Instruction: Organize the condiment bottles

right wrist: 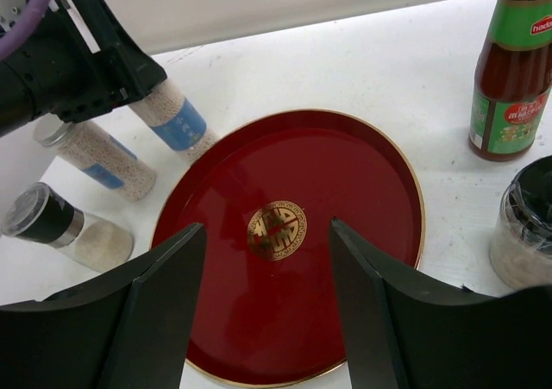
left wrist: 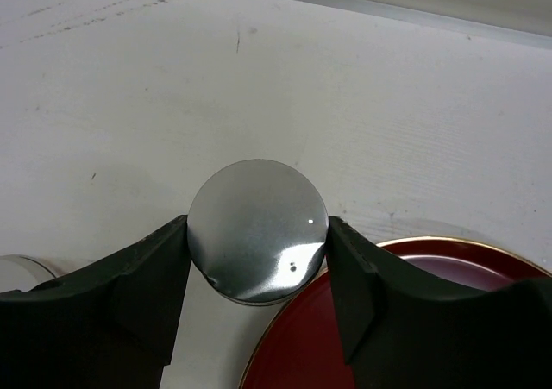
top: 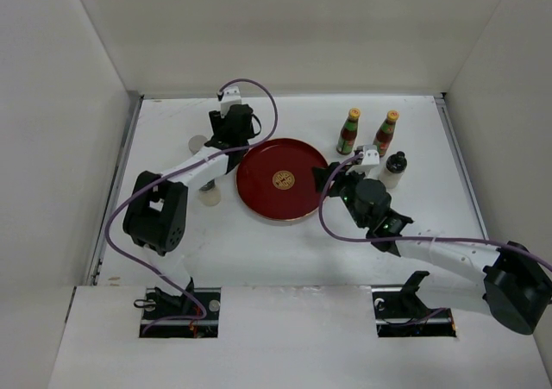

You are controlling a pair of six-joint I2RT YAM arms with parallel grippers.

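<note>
The red tray beside the cylinder is empty, so my left gripper will next lift over the tray's rim, lower the cylinder beside the golden emblem and let go of the cylinder's lid.
My left gripper (left wrist: 257,225) is shut on the silver lid of a blue-labelled cylinder (left wrist: 257,242), upright beside the far left rim of the round red tray (left wrist: 414,320). The right wrist view shows this cylinder (right wrist: 172,117) in the left fingers. My right gripper (right wrist: 266,227) is open and empty above the tray (right wrist: 362,173). A second blue-labelled cylinder (right wrist: 95,156) and a black-capped shaker (right wrist: 60,225) stand left of the tray. Two slim red-green bottles (top: 348,132) (top: 385,133) and another black-capped shaker (top: 394,169) stand to its right.
The table is boxed in by white walls at the back and both sides. The left arm (top: 155,212) stretches along the tray's left side. The right arm (top: 431,251) lies across the near right. A purple cable (top: 259,96) loops above the left wrist.
</note>
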